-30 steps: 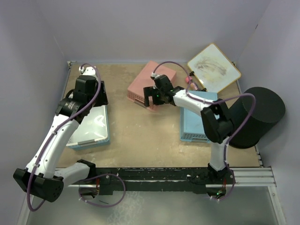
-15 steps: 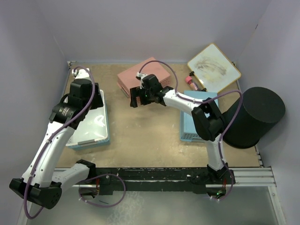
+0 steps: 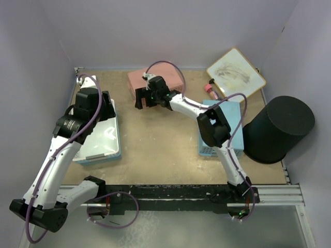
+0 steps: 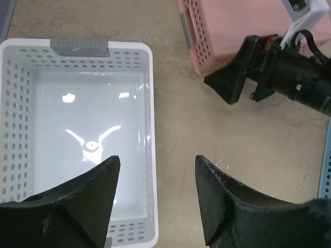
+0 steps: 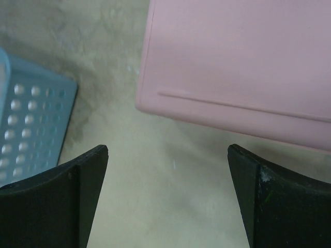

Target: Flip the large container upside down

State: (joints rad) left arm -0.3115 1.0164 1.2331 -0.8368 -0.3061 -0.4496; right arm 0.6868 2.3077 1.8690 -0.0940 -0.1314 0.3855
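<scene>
My left gripper moves down next onto the white basket's long rim [image 3: 117, 131] [image 4: 153, 175] beside the bare tabletop, because that rim already runs between the gripper's spread fingers.
The large container [image 3: 279, 129], a tall round matte-black bin, stands at the table's right edge near the right wall, seen only in the top view. Its flat round end faces up and to the right. My right gripper [image 3: 139, 99] is far from it, at the left front corner of the pink basket [image 3: 155, 78]; it is open and empty above bare table [image 5: 168, 150]. My left gripper [image 3: 107, 105] hovers over the right rim of the white basket [image 3: 98, 135], open and empty [image 4: 158, 161]. Neither gripper touches the bin.
A blue basket [image 3: 222, 129] lies under the right arm beside the bin. A whiteboard [image 3: 236, 74] and a red marker [image 3: 210, 89] lie at the back right. The pink basket [image 4: 243, 26] [image 5: 238, 62] and the right gripper [image 4: 258, 72] show in the wrist views. Walls close in on three sides.
My right gripper has swung left across the table, and the pink basket has shifted left and toward the back. My left arm has moved slightly. The bin has not moved.
</scene>
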